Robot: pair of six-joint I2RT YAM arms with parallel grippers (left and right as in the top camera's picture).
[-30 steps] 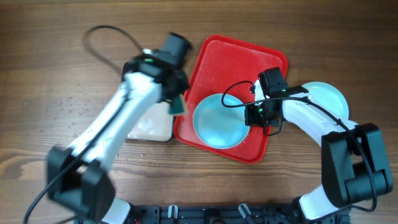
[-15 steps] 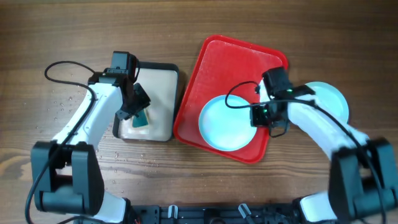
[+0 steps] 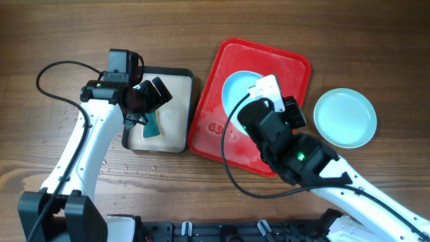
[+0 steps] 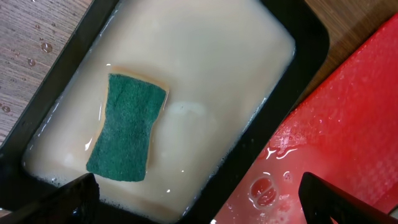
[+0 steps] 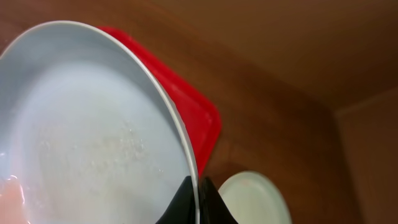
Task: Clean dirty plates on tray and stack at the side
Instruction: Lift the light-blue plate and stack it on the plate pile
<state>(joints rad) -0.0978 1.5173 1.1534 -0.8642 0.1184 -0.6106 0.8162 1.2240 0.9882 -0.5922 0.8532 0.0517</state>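
My right gripper moves past the red tray's edge next, then lowers its pale blue plate onto the second pale blue plate [image 3: 345, 117] [image 5: 255, 200].
My right gripper [image 5: 198, 198] is shut on the rim of a pale blue plate [image 5: 81, 124], held tilted above the red tray [image 5: 200, 118]. In the overhead view the raised right arm [image 3: 289, 151] covers much of this plate [image 3: 236, 86] and the red tray [image 3: 295, 67]. A second pale blue plate [image 3: 345, 118] lies on the table to the right of the tray, seen also as a plate [image 5: 252, 199] from the right wrist. My left gripper [image 3: 149, 106] hangs open over a green sponge [image 4: 127, 127], with nothing between its fingers.
The sponge [image 3: 153, 126] lies in soapy water in a black-rimmed cream tray [image 3: 176, 75], left of the red tray. Soap bubbles sit on the red tray's wet floor near its left edge. Water drops dot the wood at far left.
My left arm swung left from the red tray to the cream tray, opened and let the sponge drop in. My right arm lifted the plate off the red tray, toward the camera.
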